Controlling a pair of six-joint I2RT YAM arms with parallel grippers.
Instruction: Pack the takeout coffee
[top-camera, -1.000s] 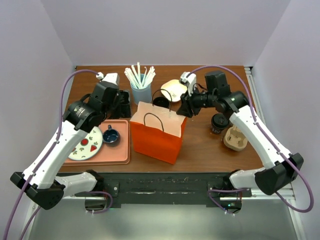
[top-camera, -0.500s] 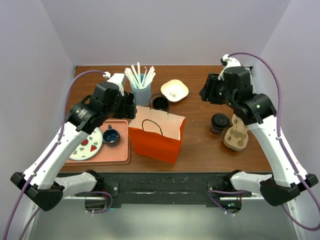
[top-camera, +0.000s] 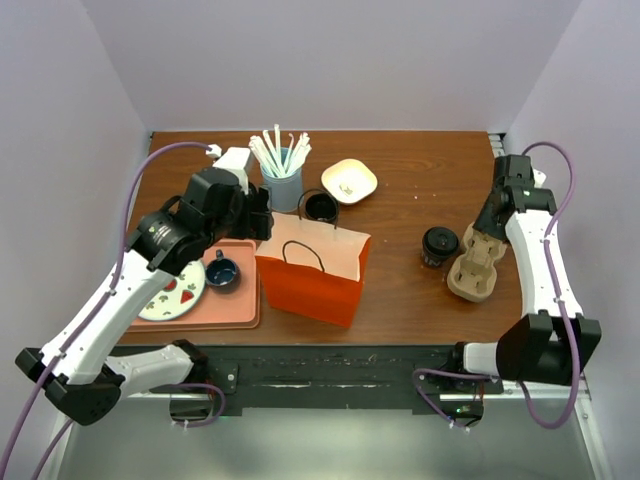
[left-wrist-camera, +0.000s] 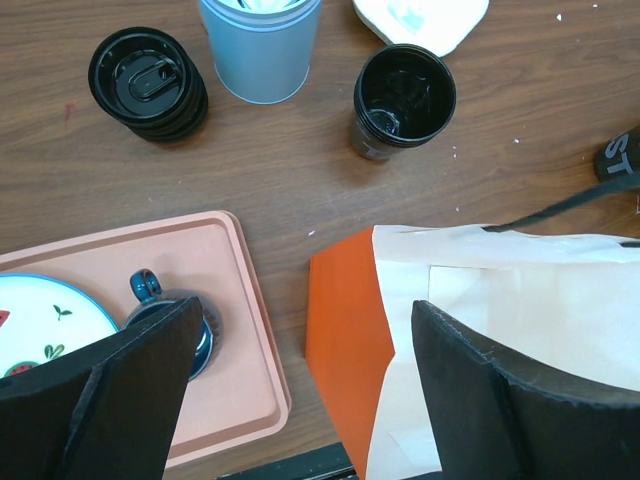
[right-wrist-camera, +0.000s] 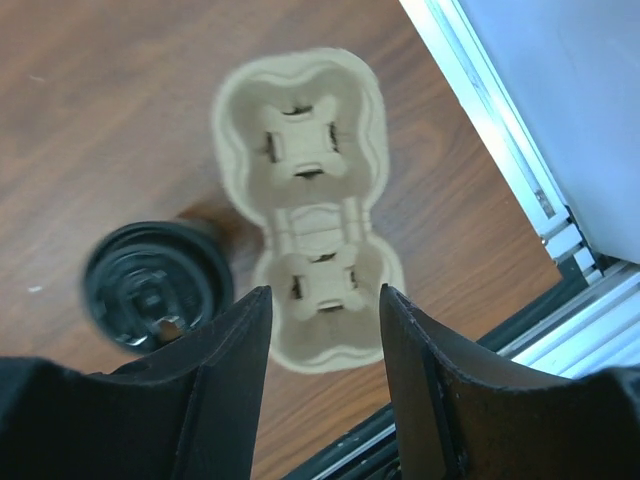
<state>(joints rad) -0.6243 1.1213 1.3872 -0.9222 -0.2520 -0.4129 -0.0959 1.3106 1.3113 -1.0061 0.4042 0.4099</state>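
Observation:
I will next lower my open right gripper onto the narrow bridge (right-wrist-camera: 318, 228), because the raised middle part between the cardboard carrier's cups is slim enough to fit between the gripper's fingers.
The takeout coffee (top-camera: 438, 245), a small black cup with a round black lid, stands on the wooden table right of the orange paper bag (top-camera: 310, 272); the right wrist view shows it blurred (right-wrist-camera: 155, 285). My right gripper (top-camera: 488, 226) (right-wrist-camera: 325, 292) hangs open and empty over the cardboard cup carrier (top-camera: 474, 268) (right-wrist-camera: 305, 205), just right of the coffee. My left gripper (top-camera: 258, 215) (left-wrist-camera: 305, 305) is open above the bag's left edge (left-wrist-camera: 355, 330), holding nothing. The bag stands upright with its mouth open.
A pink tray (top-camera: 240, 312) at the left holds a plate (top-camera: 168, 290) and a dark blue mug (top-camera: 222, 270). Behind the bag are a light blue straw tumbler (top-camera: 282, 186), an open black cup (top-camera: 320, 207) and a white dish (top-camera: 348, 180). Black lids (left-wrist-camera: 148, 82) sit stacked beside the tumbler.
My right arm swung from the bag's mouth across to the table's right side and now hangs over the carrier. The bag's top shifted slightly left. The left arm barely moved.

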